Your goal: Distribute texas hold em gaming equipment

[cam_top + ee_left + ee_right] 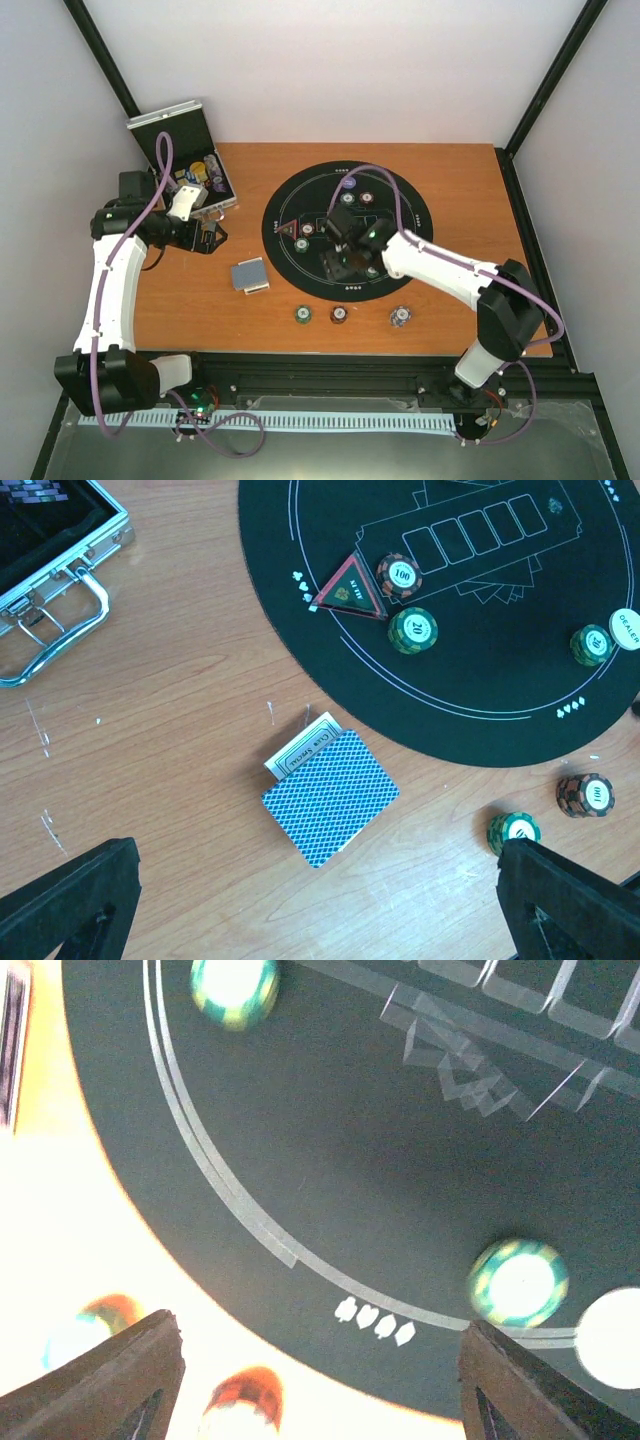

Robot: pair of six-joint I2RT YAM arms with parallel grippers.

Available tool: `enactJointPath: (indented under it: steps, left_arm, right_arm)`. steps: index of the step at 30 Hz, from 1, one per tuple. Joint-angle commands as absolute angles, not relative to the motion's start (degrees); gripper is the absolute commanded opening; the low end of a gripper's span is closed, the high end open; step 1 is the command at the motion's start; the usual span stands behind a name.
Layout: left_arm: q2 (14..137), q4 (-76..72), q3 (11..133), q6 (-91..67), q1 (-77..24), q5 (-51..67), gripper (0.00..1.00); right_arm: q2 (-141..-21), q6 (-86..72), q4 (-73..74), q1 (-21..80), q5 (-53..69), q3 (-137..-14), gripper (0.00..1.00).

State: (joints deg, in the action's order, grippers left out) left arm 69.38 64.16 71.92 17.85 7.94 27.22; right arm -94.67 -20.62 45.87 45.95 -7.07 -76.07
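I will move my right gripper back and down onto the maroon chips on the wood, as the green chip beside the dealer disc [612, 1325] lacks a maroon one.
The deck of blue-backed playing cards [330, 796] lies on the wood beside the black round mat [300, 205], a white card poking out from under it. My left gripper [320, 910] hangs open above the deck [249, 275]. On the mat sit a maroon chip [399, 575], a green chip [413, 630], another green chip [518, 1282] and a white dealer disc [612, 1325]. My right gripper [320, 1380] stands open and empty over the mat's near edge, just left of that green chip. Green [303, 314], maroon [339, 315] and purple-white [401, 317] chips lie on the wood in front.
An open metal case [185, 150] holding more chips stands at the table's back left corner. A red-edged triangle marker [347, 588] lies on the mat by the maroon chip. More chips [347, 184] sit at the mat's far side.
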Motion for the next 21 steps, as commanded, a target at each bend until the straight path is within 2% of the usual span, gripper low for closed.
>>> enactJointPath:
  steps: [1, 9, 21]
  left_arm:
    - [67.1, 65.1, 72.2, 18.3, 8.3, 27.6, 1.0]
    - [66.3, 66.0, 73.0, 18.0, 8.3, 27.9, 1.0]
    - [66.4, 66.0, 73.3, 17.5, 8.3, 28.2, 1.0]
  right_arm:
    - [-90.5, -29.4, 42.2, 52.1, -9.3, -67.5, 0.75]
    - [-92.6, -34.6, 39.2, 59.7, -7.5, -59.8, 0.73]
    - [-95.9, -36.1, 35.5, 61.5, -5.3, -55.7, 0.65]
